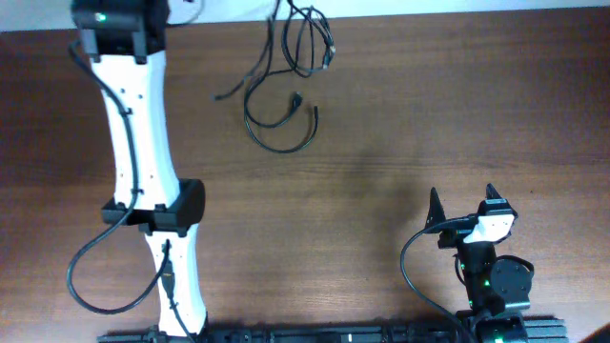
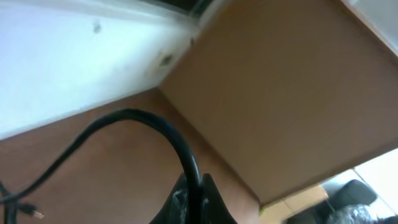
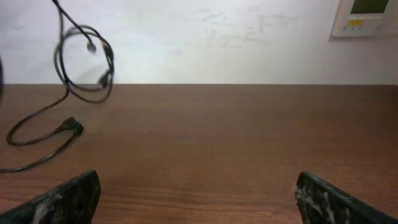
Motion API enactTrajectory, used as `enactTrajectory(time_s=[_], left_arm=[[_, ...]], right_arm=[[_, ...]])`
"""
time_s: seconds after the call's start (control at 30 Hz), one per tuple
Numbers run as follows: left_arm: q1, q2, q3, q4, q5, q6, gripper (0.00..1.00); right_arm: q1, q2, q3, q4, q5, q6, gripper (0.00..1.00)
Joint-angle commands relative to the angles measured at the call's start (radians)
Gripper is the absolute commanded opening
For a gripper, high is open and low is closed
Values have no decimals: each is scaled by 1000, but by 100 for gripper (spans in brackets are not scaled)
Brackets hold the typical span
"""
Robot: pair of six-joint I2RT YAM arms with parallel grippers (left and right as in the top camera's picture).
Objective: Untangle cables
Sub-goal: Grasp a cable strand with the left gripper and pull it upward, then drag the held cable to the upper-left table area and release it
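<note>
Next, my left gripper lifts, then swings to the left in the overhead view and down to the table's far corner (image 1: 44, 69), where the table is empty.
Thin black cables (image 1: 281, 148) lie in loose loops near the table's far edge, with strands lifted above the edge. They also show at the far left of the right wrist view (image 3: 87, 62), partly raised, with a plug end (image 3: 71, 126) on the table. My left gripper (image 2: 198, 186) is shut on a black cable (image 2: 134, 118) that arcs up and away to the left. The overhead view shows the left arm (image 1: 143, 143), not its fingers. My right gripper (image 1: 464, 202) is open and empty, low over the table at the front right, far from the cables.
The brown wooden table (image 1: 429, 114) ends at a white wall (image 3: 217, 37) behind. A white wall device (image 3: 367, 15) hangs at the upper right. The left arm's own thick black wire (image 1: 86, 276) loops near the front left.
</note>
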Motion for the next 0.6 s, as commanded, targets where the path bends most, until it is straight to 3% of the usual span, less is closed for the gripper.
enactTrajectory(time_s=[0.0,0.03,0.13,0.23,0.3,0.33,0.43,0.57], left_arm=[[-93,-29,12,-13,-121,125,0],[-101,-36,14,67,-127,112,0],[-85,-72,14,467,-128,-154,0],[-62,-90,14,755,-128,-353,0],[-55,-94,14,753,-123,-380,0],[-54,-94,13,662,-126,-352,0],[-54,-93,-10,404,-153,-119,0],[-54,-90,-17,245,-419,84,0]], right_arm=[[4,-6,-7,-5,9,4,98],[4,-6,-7,-5,9,4,98],[4,-6,-7,-5,9,4,97],[4,-6,-7,-5,9,4,97],[4,-6,-7,-5,9,4,97],[4,-6,-7,-5,9,4,98],[4,-6,-7,-5,9,4,97],[4,-6,-7,-5,9,4,97]])
